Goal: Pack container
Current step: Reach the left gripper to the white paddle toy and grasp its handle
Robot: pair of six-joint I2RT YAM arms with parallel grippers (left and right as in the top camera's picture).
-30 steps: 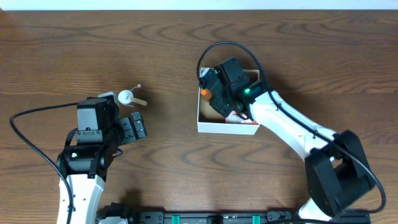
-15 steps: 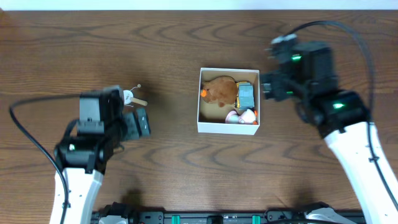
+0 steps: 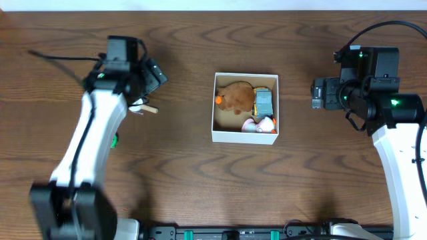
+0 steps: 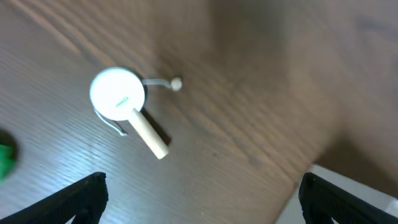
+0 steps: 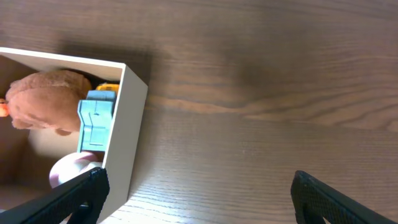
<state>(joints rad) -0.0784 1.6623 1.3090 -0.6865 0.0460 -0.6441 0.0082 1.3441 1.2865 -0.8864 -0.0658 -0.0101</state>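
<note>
My left gripper goes down to the white round toy next, turning so its open fingers straddle the wooden handle, since that handle lies slanted in its wrist view.
The container stands mid-table, a white-walled box with a brown inside. In it lie a brown plush, a blue-grey block and a pink-and-white toy. My right gripper hovers open to the right of the container, nothing between its fingers; the right wrist view shows the container wall at the left. My left gripper is open at the back left, empty. A white round toy with a wooden handle lies on the table beyond it, partly under the arm in the overhead view.
A small green thing lies on the wood beside the left arm, and also shows at the left edge of the left wrist view. The container's white corner shows at the lower right there.
My right gripper came up out of the container, swung to the right and opened. The left arm moved from the front left toward the back, past the white round toy.
</note>
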